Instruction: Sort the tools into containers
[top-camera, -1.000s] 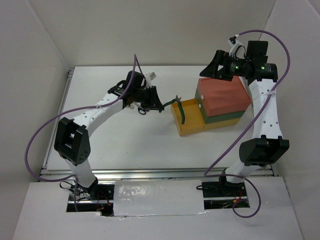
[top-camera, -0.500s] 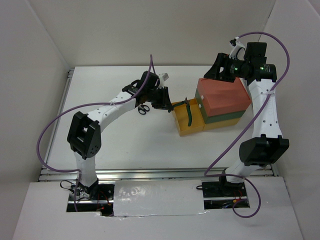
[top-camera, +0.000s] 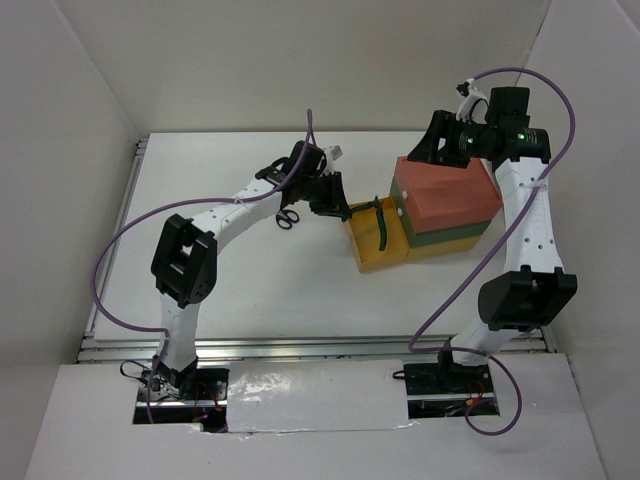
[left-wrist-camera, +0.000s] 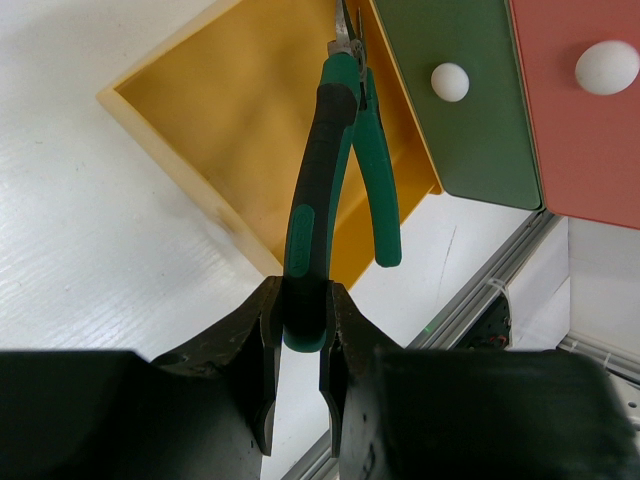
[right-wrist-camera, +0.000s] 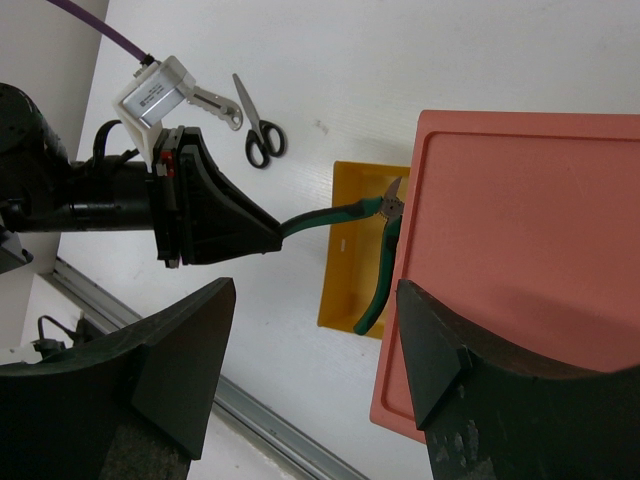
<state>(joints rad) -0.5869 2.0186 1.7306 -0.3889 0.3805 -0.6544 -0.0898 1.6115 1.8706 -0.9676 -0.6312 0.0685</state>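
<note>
Next I need to move my left gripper down and to the right in the top view to release the pliers, since the yellow drawer (top-camera: 362, 245) (left-wrist-camera: 225, 120) lies below it on that side.
My left gripper (top-camera: 338, 208) (left-wrist-camera: 300, 335) is shut on one handle of the green-handled pliers (top-camera: 381, 222) (left-wrist-camera: 325, 170) (right-wrist-camera: 375, 250). It holds them over the pulled-out yellow drawer (top-camera: 362, 245) (left-wrist-camera: 225, 120) (right-wrist-camera: 340, 260), nose toward the stack. The stack has a red-orange top box (top-camera: 445, 190) (right-wrist-camera: 520, 240) and a dark green middle box (top-camera: 450, 236) (left-wrist-camera: 470, 110). Black-handled scissors (top-camera: 287, 218) (right-wrist-camera: 255, 130) lie on the table left of the drawer. My right gripper (top-camera: 432, 140) (right-wrist-camera: 315, 370) is open and empty above the stack's far left corner. The silver bar is partly in view beside the scissors.
White walls enclose the table on the left, back and right. An aluminium rail (top-camera: 300, 345) runs along the near edge. Purple cables (top-camera: 120, 250) loop beside both arms.
My left gripper has carried the pliers a little to the right, farther over the yellow drawer. The right arm has hardly moved.
</note>
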